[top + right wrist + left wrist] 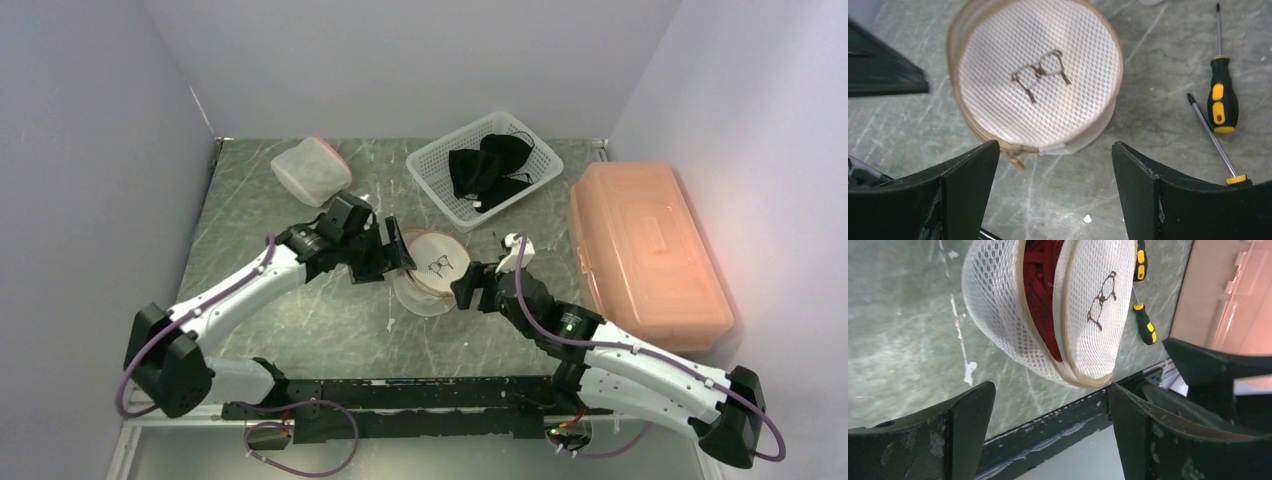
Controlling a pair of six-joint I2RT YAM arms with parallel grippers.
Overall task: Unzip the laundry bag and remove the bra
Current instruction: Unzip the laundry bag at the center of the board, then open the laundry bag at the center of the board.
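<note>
The lid covers part of the red bra (1040, 285), so my left gripper will next move outward, then down, open fingers on both sides of the lid's edge beside the gap.
The round white mesh laundry bag (432, 272) lies mid-table with a brown bra drawing on its lid (1040, 75). Its zip stands open along one side, and the red bra (1040, 285) shows in the gap between lid and body (998, 315). The zip pull (1015, 161) hangs at the near rim. My left gripper (398, 255) is just left of the bag, its jaws wide open and empty (1050, 387). On the bag's right, my right gripper (470, 287) is also open with nothing in it (1055, 147), the pull close to its left finger.
A white basket (432, 170) holding black garments stands at the back. An orange lidded box (645, 255) fills the right side. A clear plastic tub with a red lid (310, 170) sits back left. Two black-and-yellow screwdrivers (1220, 100) (1213, 140) lie right of the bag.
</note>
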